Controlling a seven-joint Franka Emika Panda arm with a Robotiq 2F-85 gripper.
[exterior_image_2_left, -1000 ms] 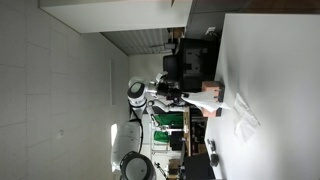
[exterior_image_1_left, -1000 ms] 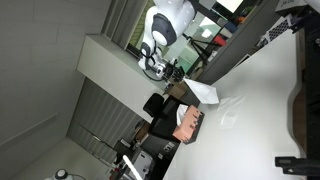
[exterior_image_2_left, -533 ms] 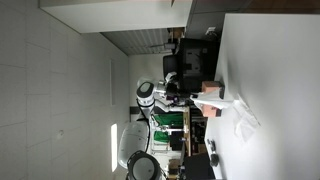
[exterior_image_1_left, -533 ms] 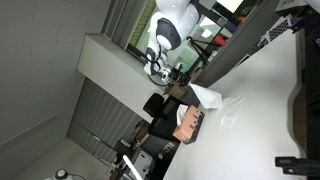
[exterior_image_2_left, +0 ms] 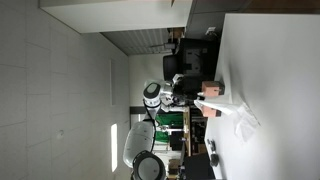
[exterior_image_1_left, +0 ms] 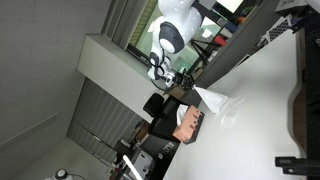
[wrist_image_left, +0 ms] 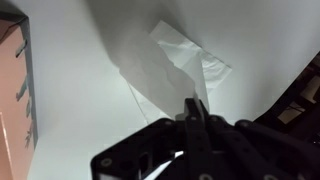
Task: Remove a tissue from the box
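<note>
The gripper next moves straight down beside the tissue box (exterior_image_1_left: 189, 123), toward the crumpled tissue atop the table. There it releases the corner, since the held tissue hangs clear.
The tissue box (exterior_image_1_left: 189, 123) is brown and orange and stands at the edge of the white table (exterior_image_1_left: 262, 100); it also shows in the other exterior view (exterior_image_2_left: 211, 90) and at the left edge of the wrist view (wrist_image_left: 12, 80). My gripper (wrist_image_left: 193, 106) is shut on a corner of a white tissue (wrist_image_left: 160, 60), which hangs from the fingertips over the table. In the first exterior view the tissue (exterior_image_1_left: 206, 97) (exterior_image_2_left: 208, 104) is held beside the box, clear of it, and in the second it hides part of the box, with the gripper (exterior_image_1_left: 178, 78) (exterior_image_2_left: 191, 97) behind it.
A second crumpled tissue (exterior_image_2_left: 245, 125) lies on the white table; in the wrist view it (wrist_image_left: 208, 68) sits behind the held one. Dark equipment (exterior_image_1_left: 300, 105) stands along the table's far side. Shelving and clutter (exterior_image_1_left: 150, 150) lie beyond the table edge.
The arm has shifted closer to the table with the tissue still in the gripper. The tissue has moved a little with it. The box has not moved.
</note>
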